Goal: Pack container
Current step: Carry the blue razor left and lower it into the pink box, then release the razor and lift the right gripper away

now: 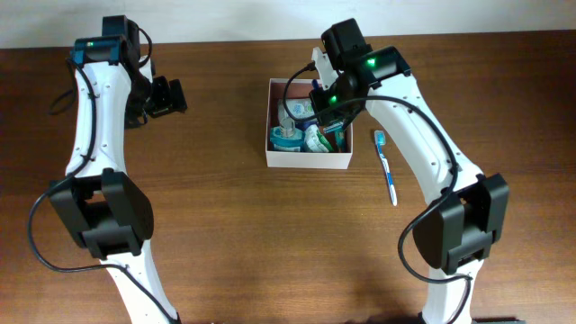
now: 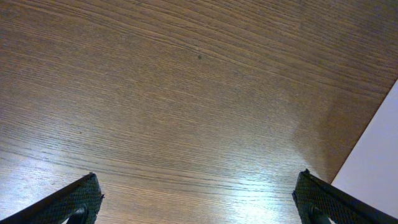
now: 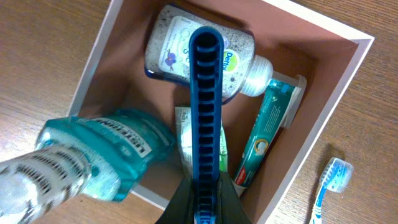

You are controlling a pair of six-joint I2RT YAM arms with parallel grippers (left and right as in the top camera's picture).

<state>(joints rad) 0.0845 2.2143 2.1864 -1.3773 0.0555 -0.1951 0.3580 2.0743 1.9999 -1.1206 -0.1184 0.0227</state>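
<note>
I need to bring the blue razor down with my right gripper next and release it onto the green-and-white item [image 3: 186, 137], which lies below between the teal mouthwash bottle [image 3: 99, 155] and the toothpaste tube.
The container [image 1: 307, 161] is a shallow white-walled box at the table's middle; its pinkish-brown inside shows in the right wrist view [image 3: 323, 74]. In it lie a clear bottle with a white cap [image 3: 180, 50], a teal mouthwash bottle [image 3: 99, 155], a green toothpaste tube [image 3: 267, 134] and a green-and-white item [image 3: 183, 137]. My right gripper [image 3: 202, 193] is shut on a blue razor [image 3: 205, 93] and holds it above the box. My left gripper [image 2: 199, 205] is open and empty over bare wood, far left of the box [image 1: 166, 94].
A blue-and-white toothbrush [image 1: 386, 166] lies on the table just right of the container and shows in the right wrist view [image 3: 329, 180]. The table's far edge meets a white wall [image 2: 373, 162].
</note>
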